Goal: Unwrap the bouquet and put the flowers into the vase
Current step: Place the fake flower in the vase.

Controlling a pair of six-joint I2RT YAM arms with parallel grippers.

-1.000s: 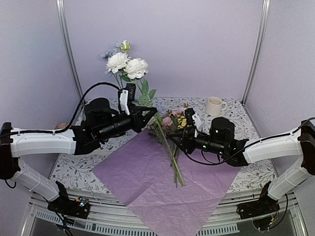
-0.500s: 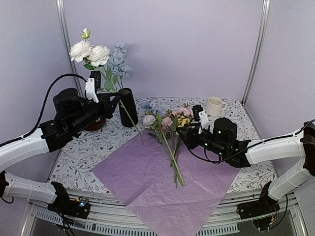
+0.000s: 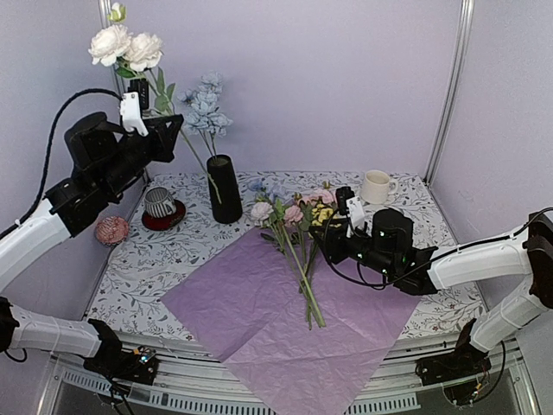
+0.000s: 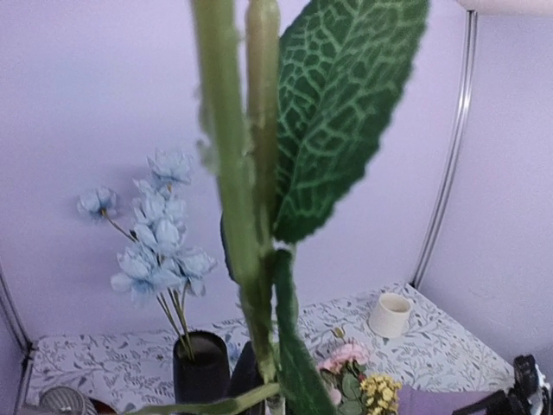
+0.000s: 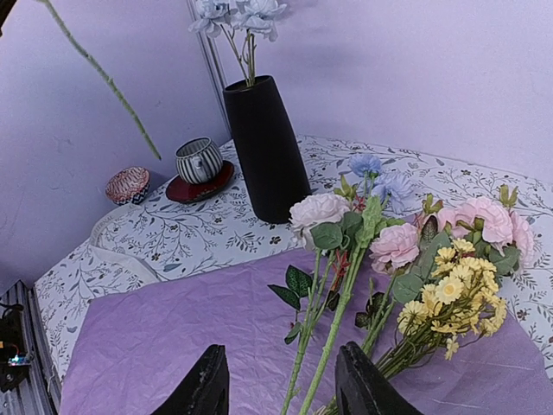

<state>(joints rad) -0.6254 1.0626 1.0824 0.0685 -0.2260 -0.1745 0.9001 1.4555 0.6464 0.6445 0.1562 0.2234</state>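
The black vase's opening is outward of my left gripper and below it. My left gripper should next move outward, then lower the stem into the black vase's opening (image 3: pixel 220 160) (image 4: pixel 204 346) and release it.
My left gripper (image 3: pixel 173 131) is raised high at the back left, shut on the green stem (image 4: pixel 229 173) of two white flowers (image 3: pixel 125 47). The stem's lower end (image 5: pixel 130 112) hangs free beside the black vase (image 3: pixel 223 188), outside its mouth. Pale blue flowers (image 3: pixel 206 108) stand in the vase. The other flowers (image 3: pixel 294 251), pink, white and yellow, lie loose on the flattened pink-lilac paper (image 3: pixel 259 320). My right gripper (image 5: pixel 285 389) stands open low over the paper, with two of their stems (image 5: pixel 333 346) between its fingers (image 5: pixel 367 385), not clamped.
A cream mug (image 3: pixel 376 186) stands at the back right. A striped cup on a red saucer (image 3: pixel 160 203) and a pink patterned bowl (image 3: pixel 111 230) sit left of the vase. The paper overhangs the table's near edge.
The left arm has swung up and to the left with the white flowers, carrying the stem end from over the paper to beside the vase. The right gripper has barely moved.
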